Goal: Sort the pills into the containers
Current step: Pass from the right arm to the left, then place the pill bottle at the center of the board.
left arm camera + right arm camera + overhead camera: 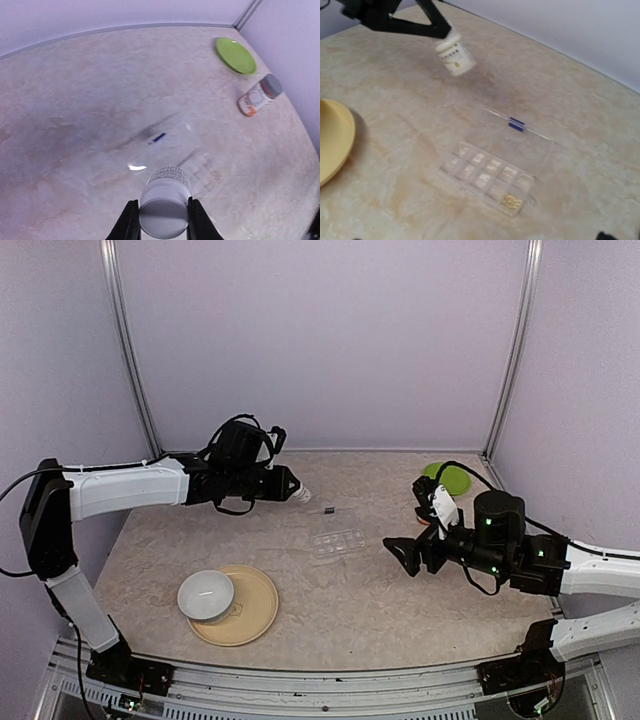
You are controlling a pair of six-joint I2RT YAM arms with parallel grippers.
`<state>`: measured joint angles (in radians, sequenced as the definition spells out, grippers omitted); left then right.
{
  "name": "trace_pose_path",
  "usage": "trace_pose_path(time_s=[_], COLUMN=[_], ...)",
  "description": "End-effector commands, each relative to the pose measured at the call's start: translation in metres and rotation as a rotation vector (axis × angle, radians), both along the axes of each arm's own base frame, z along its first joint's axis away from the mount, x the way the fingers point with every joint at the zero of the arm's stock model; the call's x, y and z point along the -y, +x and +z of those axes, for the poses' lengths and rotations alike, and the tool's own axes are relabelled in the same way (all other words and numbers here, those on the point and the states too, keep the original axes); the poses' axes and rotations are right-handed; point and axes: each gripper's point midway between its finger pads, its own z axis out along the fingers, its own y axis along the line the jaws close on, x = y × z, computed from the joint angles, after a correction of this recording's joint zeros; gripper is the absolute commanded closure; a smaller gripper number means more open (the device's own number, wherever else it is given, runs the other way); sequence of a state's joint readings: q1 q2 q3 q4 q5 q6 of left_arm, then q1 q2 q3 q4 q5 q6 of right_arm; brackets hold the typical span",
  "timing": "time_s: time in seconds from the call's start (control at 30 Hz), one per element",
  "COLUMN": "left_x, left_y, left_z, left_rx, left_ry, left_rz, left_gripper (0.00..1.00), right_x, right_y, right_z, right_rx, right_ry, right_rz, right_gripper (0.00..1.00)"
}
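Observation:
My left gripper should move down next, away from the pill box point(337, 541), and let go of the bottle, because bare tabletop is below it, to its left in the top view.
The clear pill box point(487, 172) lies open on the table, its lid with a blue latch point(516, 124) folded back. Its compartments are the containers. A small yellowish cluster of pills point(511, 201) sits in one corner compartment. My left gripper point(162, 201) is shut on a small white bottle point(165, 200), held tilted above the table just left of the box lid point(330, 510). The same bottle point(455, 56) shows at the top of the right wrist view. My right gripper point(400, 554) hovers open and empty to the right of the pill box point(337, 541).
A white bowl point(206, 594) rests on a tan plate point(255, 612) at the front left. A green plate point(235, 55) lies in the back right corner. An orange-labelled, grey-capped bottle point(259, 95) stands upright near it.

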<state>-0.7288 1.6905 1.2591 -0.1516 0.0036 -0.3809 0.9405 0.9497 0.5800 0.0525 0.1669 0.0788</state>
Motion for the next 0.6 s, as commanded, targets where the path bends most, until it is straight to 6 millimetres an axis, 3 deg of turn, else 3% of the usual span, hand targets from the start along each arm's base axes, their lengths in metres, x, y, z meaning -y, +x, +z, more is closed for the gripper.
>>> trace_pose_path(time_s=[0.0, 0.3, 0.43, 0.57], left_x=[-0.051, -0.120, -0.148, -0.162], left_y=[0.038, 0.067, 0.072, 0.069], left_z=[-0.029, -0.070, -0.087, -0.109], left_rx=[0.016, -0.048, -0.074, -0.117], left_ry=[0.214, 0.360, 0.407, 0.439], left_rz=[0.162, 0.335, 0.407, 0.441], left_gripper=[1.00, 1.00, 1.00, 1.00], right_x=[0.008, 0.018, 0.021, 0.020], right_y=[0.006, 0.009, 0.011, 0.013], right_z=[0.005, 0.002, -0.002, -0.003], right_rx=[-0.001, -0.007, -0.013, -0.021], right_ry=[0.021, 0.011, 0.014, 0.018], right_rz=[-0.051, -0.094, -0.109, -0.109], right_gripper=[0.00, 0.00, 0.00, 0.00])
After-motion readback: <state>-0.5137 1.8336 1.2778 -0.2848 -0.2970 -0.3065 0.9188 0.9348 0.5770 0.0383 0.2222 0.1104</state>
